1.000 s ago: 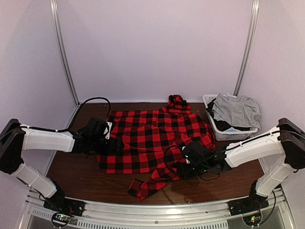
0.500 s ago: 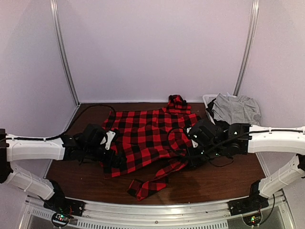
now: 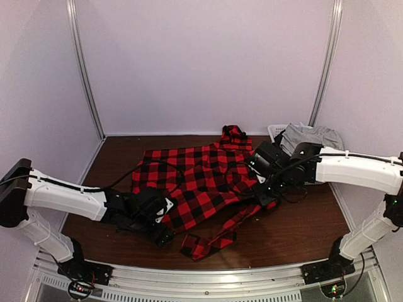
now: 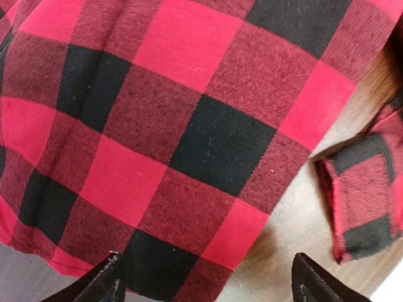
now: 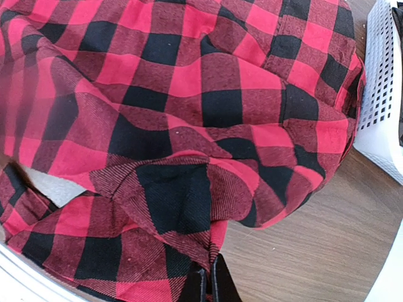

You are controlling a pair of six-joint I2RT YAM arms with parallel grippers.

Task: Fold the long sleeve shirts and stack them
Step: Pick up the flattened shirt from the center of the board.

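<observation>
The shirt's edge by its near corner point(image 4: 234, 239) has bare table beside it, so I should lower my left gripper onto it, to the right in the top view.
The red-and-black check flannel shirt point(image 3: 201, 176) lies rumpled on the brown table point(image 3: 302, 233), collar toward the right. One sleeve point(image 3: 217, 236) trails to the near edge. My left gripper point(image 3: 160, 231) is open and low over the shirt's near-left hem. In the left wrist view point(image 4: 208, 277) its spread fingertips point(image 4: 110, 280) straddle the hem point(image 4: 189, 157) without gripping it, with a cuff point(image 4: 362, 201) to the right. My right gripper point(image 3: 267, 194) is shut on a fold of the shirt's right side. The right wrist view point(image 5: 208, 283) shows the fabric point(image 5: 176, 189) pinched between its fingers.
A white mesh basket point(image 3: 276, 132) holding grey and dark clothes point(image 3: 312, 139) stands at the back right, close behind the right arm; its wall shows in the right wrist view point(image 5: 384, 94). A metal rail point(image 3: 208, 277) runs along the near edge.
My left gripper has moved toward the near edge and to the right along the hem. My right gripper has moved up, back and right, lifting the fold of the shirt's right side.
</observation>
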